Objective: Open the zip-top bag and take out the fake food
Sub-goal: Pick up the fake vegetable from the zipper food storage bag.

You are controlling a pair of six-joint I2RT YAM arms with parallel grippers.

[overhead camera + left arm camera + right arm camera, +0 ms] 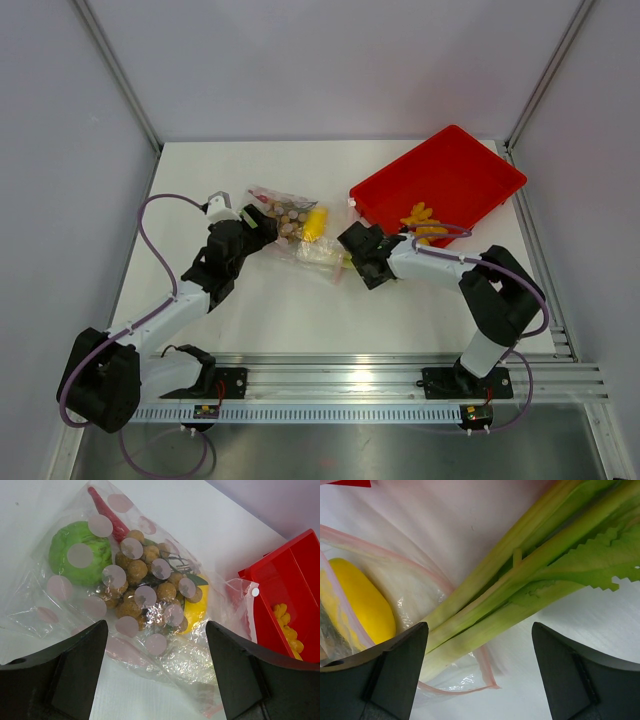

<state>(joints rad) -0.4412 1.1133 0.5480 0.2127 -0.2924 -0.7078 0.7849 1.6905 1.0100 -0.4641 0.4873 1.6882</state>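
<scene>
My right gripper is to shift next toward the celery stalk's leaves and lower onto the celery stalk's bare middle (489,606), as the celery stalk (520,580) sticks out of the bag's opening.
The zip-top bag (296,238) lies crumpled on the table between the two grippers. In the left wrist view the bag (165,655) holds a green round fruit (80,555), several tan balls (145,577) and a yellow piece (197,609). My left gripper (156,672) is open just above the bag's near edge, and its place shows in the top view (262,228). My right gripper (477,675) is open over the bag's mouth, where the pink zip strip (452,697) curves. The green celery stalk (520,580) has its base inside the mouth, next to a yellow piece (362,605).
A red tray (450,175) stands at the back right with yellow-orange pieces (422,220) in it; its corner (285,575) shows in the left wrist view. Frame posts stand at the back corners of the table.
</scene>
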